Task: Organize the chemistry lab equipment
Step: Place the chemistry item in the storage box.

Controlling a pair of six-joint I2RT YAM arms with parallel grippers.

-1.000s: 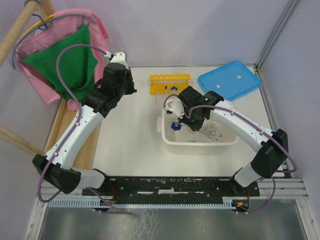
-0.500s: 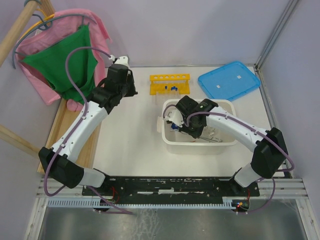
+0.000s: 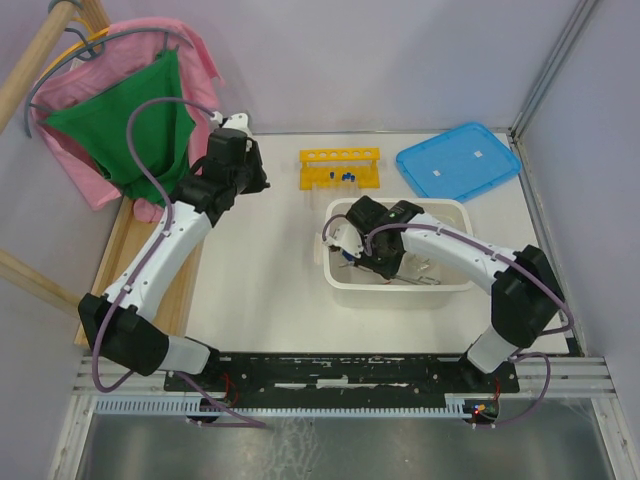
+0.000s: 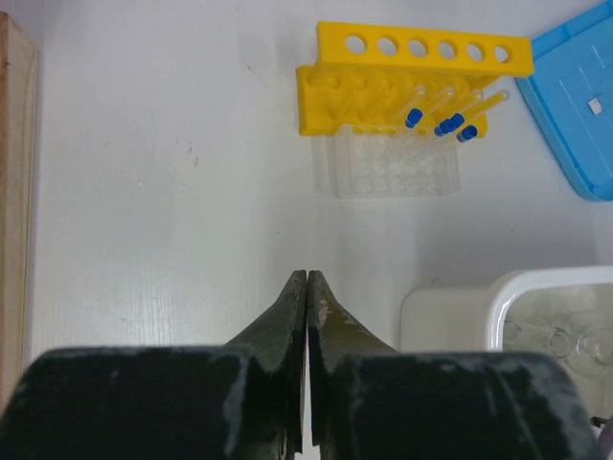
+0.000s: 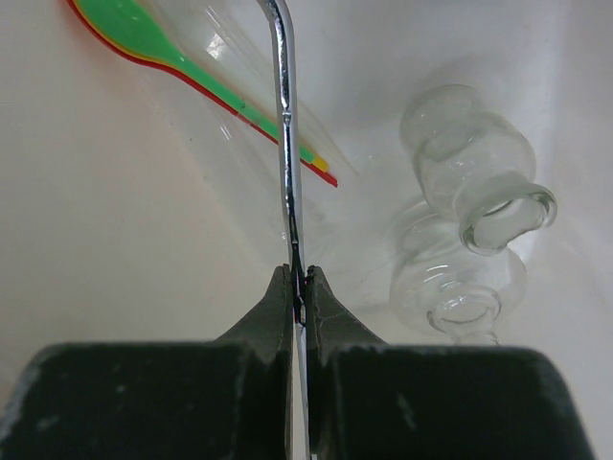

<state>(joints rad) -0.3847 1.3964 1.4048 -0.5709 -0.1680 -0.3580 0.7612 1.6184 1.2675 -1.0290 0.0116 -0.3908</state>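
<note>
My right gripper is above the tub's bottom beside the flasks, and the tongs (image 5: 285,144) are already inside the tub's sides. It should go down there next and let go of them.
The yellow test-tube rack (image 3: 341,167) (image 4: 412,81) lies at the back of the table with blue-capped clear tubes (image 4: 450,123) in it and a clear block (image 4: 395,172) in front. My right gripper (image 5: 300,278) (image 3: 352,252) is down inside the white tub (image 3: 440,285), shut on the thin metal tongs (image 5: 285,144), which run edge-on away from the jaws. Two small glass flasks (image 5: 479,172) lie on their sides to its right. A green-and-red plastic spoon lies at the upper left. My left gripper (image 4: 306,276) hangs shut and empty over bare table, left of the tub.
A flat blue lid (image 3: 458,160) (image 4: 579,105) lies at the back right. A wooden frame (image 3: 140,260) (image 4: 14,192) runs along the table's left edge, with pink and green cloths (image 3: 130,120) hung behind it. The tub's corner (image 4: 450,316) shows right of the left fingers.
My right gripper has gone down and left into the tub, staying shut. The left arm has gone down a little.
</note>
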